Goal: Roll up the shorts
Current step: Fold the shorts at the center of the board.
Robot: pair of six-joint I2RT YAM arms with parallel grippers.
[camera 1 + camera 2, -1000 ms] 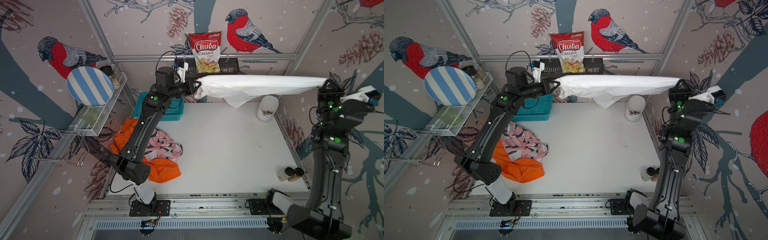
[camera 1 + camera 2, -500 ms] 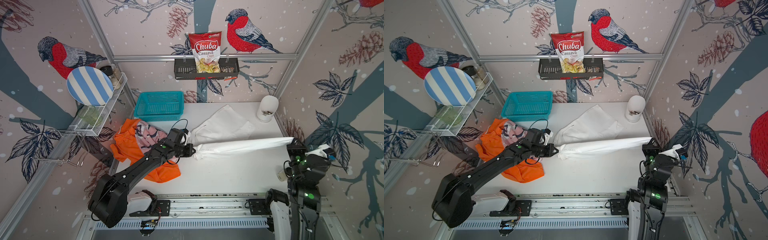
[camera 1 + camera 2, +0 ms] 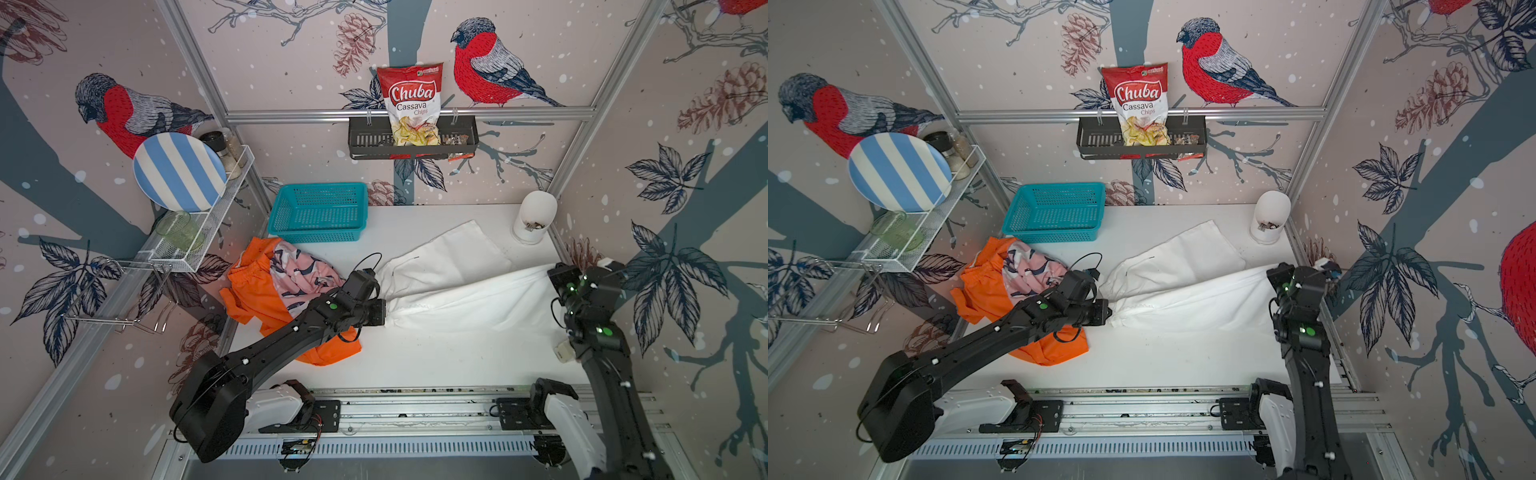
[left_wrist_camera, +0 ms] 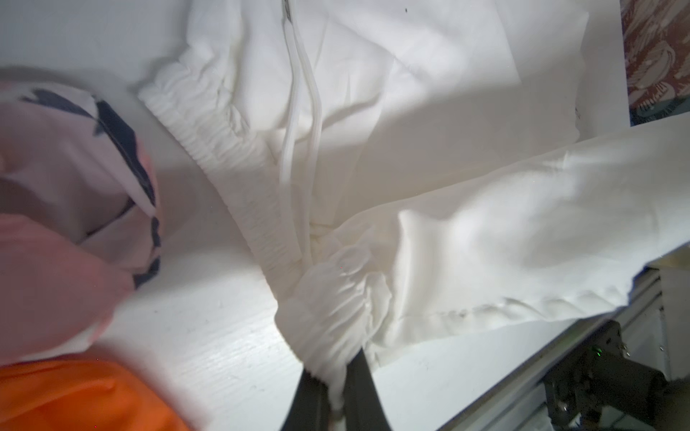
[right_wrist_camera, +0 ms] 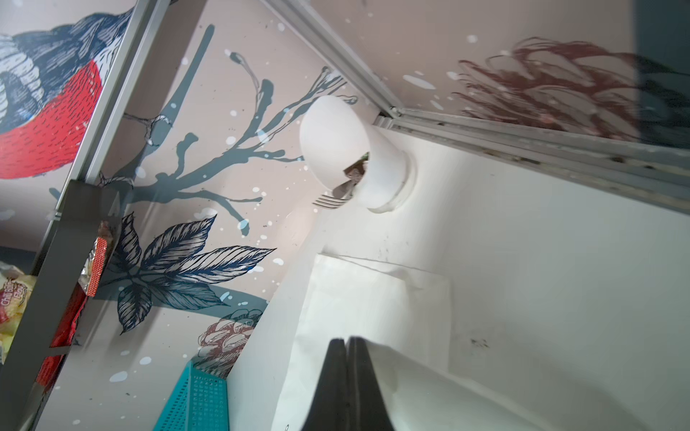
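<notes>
The waistband's far end (image 3: 386, 272) (image 4: 183, 90) lies flat outward of my left gripper. My left gripper needs to carry the gathered part of the waistband outward over that end next and let go, folding leg over leg.
The white shorts (image 3: 461, 291) lie on the table, one leg flat toward the back and the other pulled taut between my grippers. Low over the table, my left gripper (image 3: 384, 311) is shut on the gathered waistband (image 4: 336, 298); the fabric bunches between its fingers (image 4: 360, 377). At the right edge my right gripper (image 3: 555, 272) is shut on that leg's hem; in its wrist view the fingers (image 5: 336, 358) are pressed together with white cloth running off beside them. The pink shark-print shorts (image 3: 299, 274) lie crumpled on the orange shorts (image 3: 253, 299) at the left, under my left arm.
A teal basket (image 3: 318, 212) stands at the back left. A white cutlery holder (image 3: 534, 220) is in the back right corner. A wire rack with a striped plate (image 3: 178, 172) hangs on the left wall, and a black shelf (image 3: 365, 143) with a chips bag hangs on the back wall.
Both grippers have come down and forward with the white shorts, which hung stretched in the air at the back a second ago. The shorts now rest on the table.
</notes>
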